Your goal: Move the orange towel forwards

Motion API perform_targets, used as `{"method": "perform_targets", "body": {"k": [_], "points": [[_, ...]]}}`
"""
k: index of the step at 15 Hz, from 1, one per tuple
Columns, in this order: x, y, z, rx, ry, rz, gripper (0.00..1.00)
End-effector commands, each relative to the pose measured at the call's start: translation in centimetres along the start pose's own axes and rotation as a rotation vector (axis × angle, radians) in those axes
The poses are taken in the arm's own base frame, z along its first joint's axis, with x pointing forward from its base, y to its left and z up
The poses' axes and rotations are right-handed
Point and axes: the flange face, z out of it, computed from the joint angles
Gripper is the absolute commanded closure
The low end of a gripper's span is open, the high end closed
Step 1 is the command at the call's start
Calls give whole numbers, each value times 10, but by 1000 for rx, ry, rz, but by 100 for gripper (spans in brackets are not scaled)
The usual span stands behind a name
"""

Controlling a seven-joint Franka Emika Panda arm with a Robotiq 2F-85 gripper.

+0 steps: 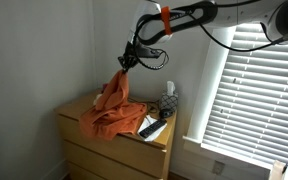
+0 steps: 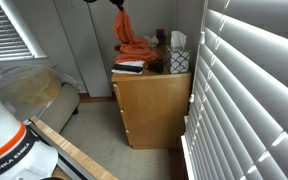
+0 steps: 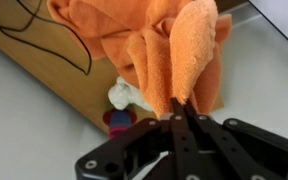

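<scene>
Next, my gripper lowers the towel's still-hanging fold onto the towel's draped part on the dresser below my gripper and releases it there.
The orange towel (image 1: pixel 110 103) hangs from my gripper (image 1: pixel 127 63), one corner lifted, the rest draped on the wooden dresser (image 1: pixel 99 140). It also shows in an exterior view (image 2: pixel 130 38), with my gripper (image 2: pixel 119 5) at the top edge of that view. In the wrist view my gripper (image 3: pixel 181 107) is shut on a pinched fold of the towel (image 3: pixel 154 45), which hangs bunched below the fingers.
A dark flat object (image 1: pixel 152 128) lies on the dresser near its front. A patterned tissue box (image 1: pixel 168 101) stands by the window blinds (image 1: pixel 249 90). A white and a blue-red small item (image 3: pixel 119 110) lie below. A bed (image 2: pixel 29 90) is beside the dresser.
</scene>
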Motion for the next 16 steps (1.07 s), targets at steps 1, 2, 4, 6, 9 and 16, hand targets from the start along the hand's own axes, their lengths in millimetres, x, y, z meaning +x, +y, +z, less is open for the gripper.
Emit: {"method": "perform_targets", "body": {"k": [1,2,4,6,9,16], "points": [[-34,23,51,-51,-141,44,99],[-41,31,68,-61,-164,52,99],[-53,49,99,-89,-179,69,99],[-62,61,124,-105,-165,67,99],[-66,69,154,-103,-99,70,99],[-74,79,214,-96,27,67,99]]}}
